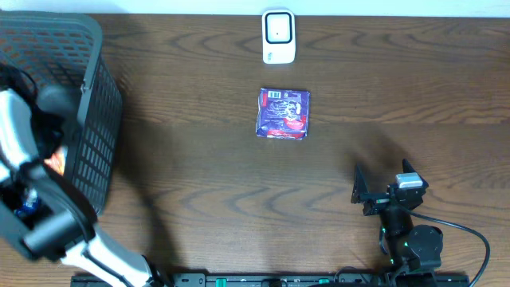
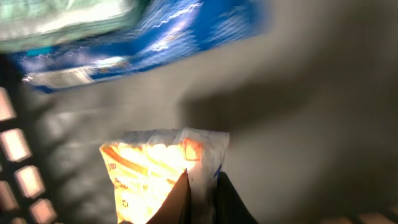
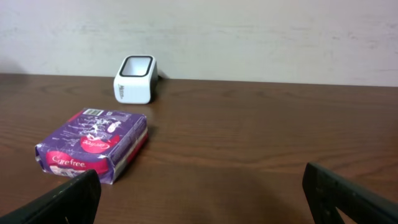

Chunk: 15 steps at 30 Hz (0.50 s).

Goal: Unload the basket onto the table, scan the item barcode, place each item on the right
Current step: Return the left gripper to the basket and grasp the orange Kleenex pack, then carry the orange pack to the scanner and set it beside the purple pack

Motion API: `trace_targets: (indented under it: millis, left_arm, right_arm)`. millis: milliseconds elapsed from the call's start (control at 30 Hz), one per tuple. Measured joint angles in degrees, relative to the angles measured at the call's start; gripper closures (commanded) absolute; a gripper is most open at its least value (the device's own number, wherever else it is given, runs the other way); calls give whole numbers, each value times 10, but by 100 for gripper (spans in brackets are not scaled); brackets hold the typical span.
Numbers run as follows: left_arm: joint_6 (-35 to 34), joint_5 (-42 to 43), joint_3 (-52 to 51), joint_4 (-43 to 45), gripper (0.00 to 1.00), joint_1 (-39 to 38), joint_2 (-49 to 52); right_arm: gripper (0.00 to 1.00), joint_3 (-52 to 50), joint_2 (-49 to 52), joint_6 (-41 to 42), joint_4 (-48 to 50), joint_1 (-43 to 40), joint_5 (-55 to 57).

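Observation:
My left gripper needs to go up over the basket's side, which is in the way, and then put the orange Kleenex pack down on bare tabletop beside the purple pack to let go of it.
Inside the basket, my left gripper (image 2: pixel 202 175) is shut on the clear sealed edge of an orange-and-yellow Kleenex pack (image 2: pixel 148 169), which shows as an orange patch (image 1: pixel 54 163) from overhead. A purple Carefree pack (image 1: pixel 283 113) lies flat mid-table with its barcode facing up. The white scanner (image 1: pixel 278 36) stands just behind it at the far edge. My right gripper (image 3: pixel 202 186) hangs open and empty low over the table at the front right, with the purple pack (image 3: pixel 93 143) and the scanner (image 3: pixel 135 79) ahead on its left.
The dark mesh basket (image 1: pixel 96 119) fills the left side, and my left arm reaches down into it. A blue packet (image 2: pixel 155 37) and a pale green one lie in the basket beyond the orange packet. A cable trails from the right arm's wrist.

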Motion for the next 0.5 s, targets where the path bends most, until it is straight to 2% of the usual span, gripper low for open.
trace_targets:
  millis: [333, 500]
  left_arm:
    - [0, 192, 16, 144, 93, -6, -242]
    - [0, 271, 17, 206, 93, -72, -321]
  right_arm:
    - [1, 0, 0, 0, 0, 0, 0]
    - [1, 0, 0, 0, 0, 0, 0]
